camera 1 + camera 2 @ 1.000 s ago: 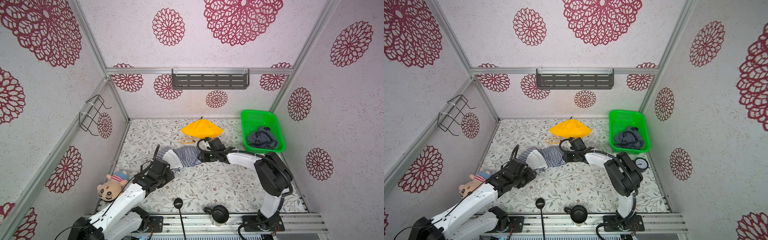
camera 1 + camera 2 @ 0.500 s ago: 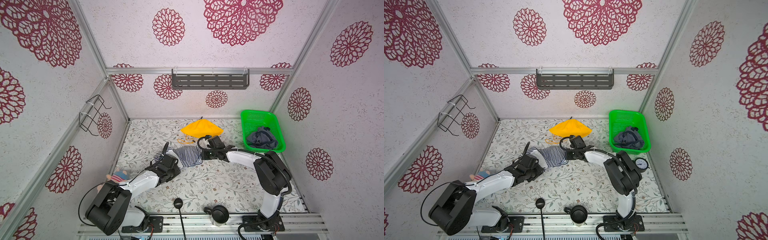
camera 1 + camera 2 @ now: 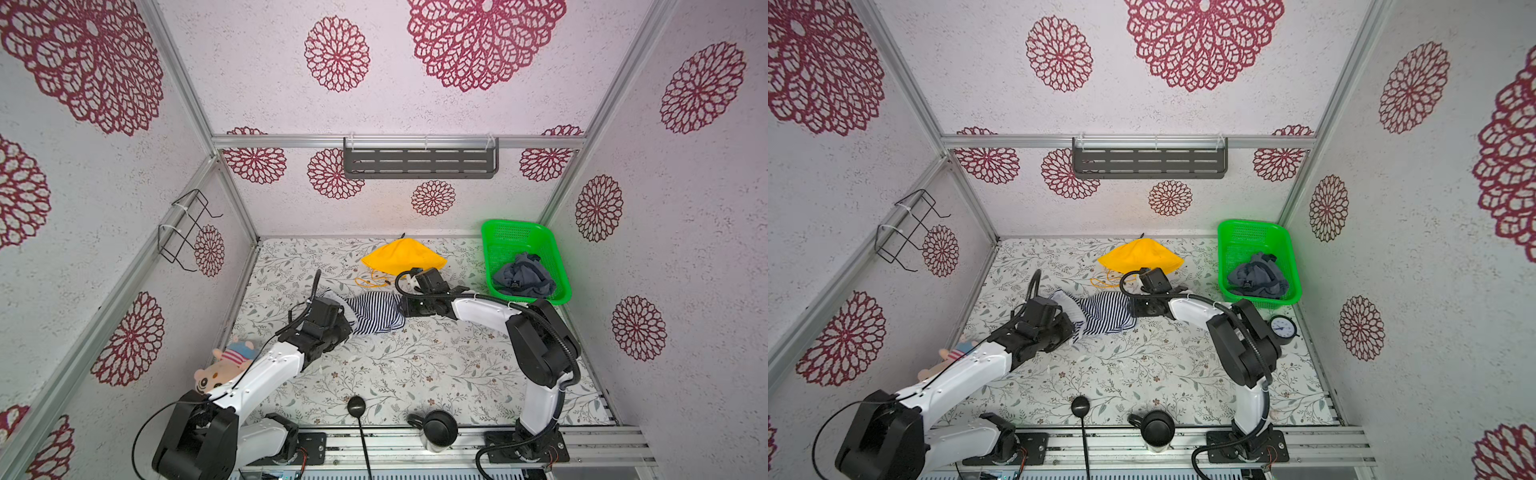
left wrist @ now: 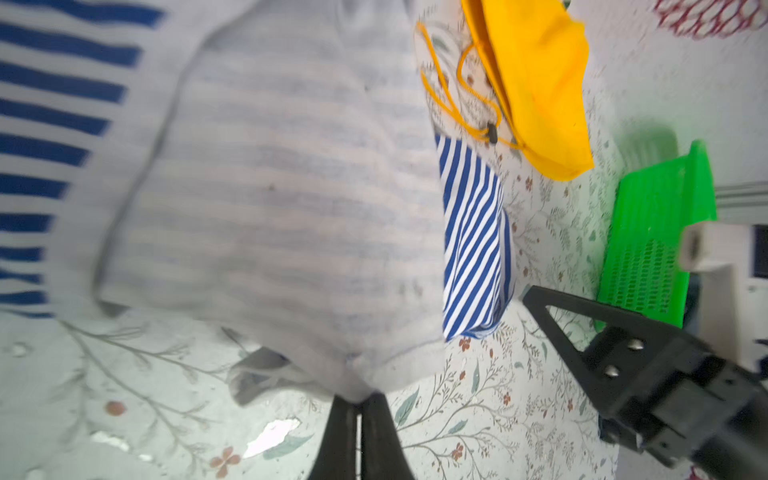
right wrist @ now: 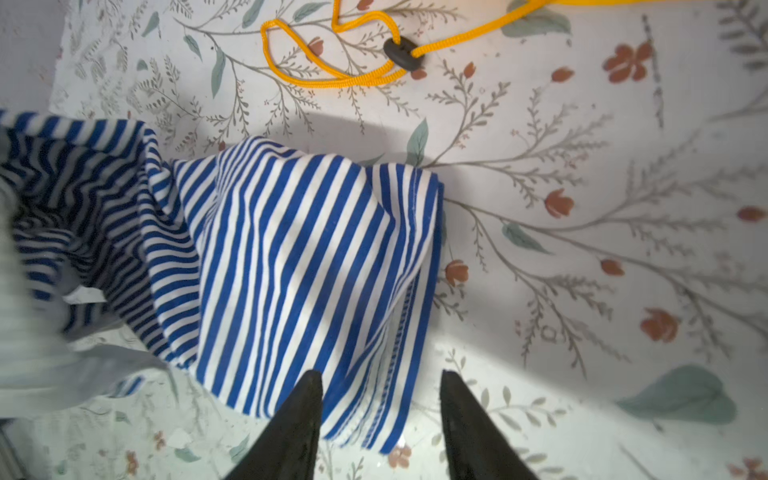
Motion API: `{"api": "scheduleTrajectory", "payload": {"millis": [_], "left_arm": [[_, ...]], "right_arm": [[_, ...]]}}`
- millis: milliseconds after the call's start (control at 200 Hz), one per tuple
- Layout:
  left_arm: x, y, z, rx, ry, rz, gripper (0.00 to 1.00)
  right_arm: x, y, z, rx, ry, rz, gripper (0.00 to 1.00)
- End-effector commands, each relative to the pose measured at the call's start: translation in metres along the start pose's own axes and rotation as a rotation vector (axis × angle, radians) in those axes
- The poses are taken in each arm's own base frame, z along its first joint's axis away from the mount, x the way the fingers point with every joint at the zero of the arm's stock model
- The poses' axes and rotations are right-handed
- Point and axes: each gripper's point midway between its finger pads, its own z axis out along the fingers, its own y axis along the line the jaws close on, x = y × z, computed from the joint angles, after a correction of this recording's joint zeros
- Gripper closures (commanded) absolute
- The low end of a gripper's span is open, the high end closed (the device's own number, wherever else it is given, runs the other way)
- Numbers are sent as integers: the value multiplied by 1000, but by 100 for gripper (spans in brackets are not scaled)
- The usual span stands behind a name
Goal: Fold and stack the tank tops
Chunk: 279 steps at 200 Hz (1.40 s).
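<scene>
My left gripper will next move outward toward the side of the wire rack and let go of the striped tank top's pale edge above the bare tabletop, because the tank top lies crumpled.
A navy-and-white striped tank top [image 3: 376,316] [image 3: 1106,316] lies crumpled mid-table. My left gripper [image 3: 347,322] [image 3: 1073,322] is at its left end, shut [image 4: 360,401] on the pale inside-out edge of the cloth [image 4: 291,208]. My right gripper [image 3: 404,308] [image 3: 1133,309] is at its right end, open [image 5: 380,380], with the striped hem [image 5: 316,266] lying between the fingers. A slate blue-grey tank top [image 3: 524,277] [image 3: 1258,279] sits bunched in the green basket [image 3: 498,237] [image 3: 1237,235].
A yellow cloth hat [image 3: 403,255] with its cord [image 5: 332,79] lies just behind the striped top. A plush toy [image 3: 224,365] is by the left wall. A black mug [image 3: 436,424] and a black knob on a rod [image 3: 356,405] stand at the front edge, a gauge [image 3: 1283,328] at the right.
My left arm reached in from the front left and shut on the striped top's left edge. My right gripper stayed at the right end and now stands open.
</scene>
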Motion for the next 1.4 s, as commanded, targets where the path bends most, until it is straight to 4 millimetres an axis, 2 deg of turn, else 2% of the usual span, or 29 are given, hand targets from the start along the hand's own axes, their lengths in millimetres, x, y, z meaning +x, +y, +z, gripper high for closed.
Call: {"api": "scheduleTrajectory", "payload": {"millis": [0,140,245,325,420,510,661,726,761,791,816,896,976,996,1041,1161,1231,1296,1391], "left_arm": [[-20,15,-19,-47,-39,13,100],[-55,21,-40,-43,-102,-1,100],[-95,20,-56,-27,-172,-8,100],[-128,22,-58,-24,-217,-19,100],[-166,22,-49,-42,-248,-16,100],[-200,12,-34,-32,-253,1,100],[-254,-8,-5,-25,-266,18,100],[-271,-14,11,-23,-259,35,100],[-277,-18,21,-15,-247,45,91],[-279,-22,29,-1,-233,54,76],[-280,-25,33,11,-223,60,60],[-272,-32,34,5,-197,91,28],[-256,-31,23,-41,-205,150,5],[-250,-30,20,-56,-197,173,0],[-231,-24,13,-109,-155,211,2],[-165,-15,-5,-181,-63,263,0],[-118,-21,-15,-132,-23,237,13],[-69,-26,-21,-87,27,203,38],[-7,-31,-27,-44,92,165,65]], "right_arm": [[-14,11,7,-41,-19,3,70],[-21,17,10,-54,-17,-13,100],[-28,17,-8,-43,-41,-23,100],[-34,21,-33,-53,-74,-26,100],[-29,25,-63,-62,-89,-41,100],[-16,30,-86,-91,-87,-27,100],[18,41,-106,-170,-60,31,100],[31,56,-114,-218,-48,33,100],[36,64,-116,-240,-50,31,100],[39,70,-119,-255,-50,29,100],[40,73,-119,-263,-49,27,100],[39,74,-116,-248,-45,24,99],[32,66,-112,-177,-45,-5,60],[30,64,-111,-159,-45,-13,53],[23,58,-112,-117,-50,-29,48],[11,28,-120,-47,-66,-1,48],[15,2,-122,18,-47,12,50],[22,-18,-125,65,-35,22,53],[31,-36,-130,89,-33,51,56]]}}
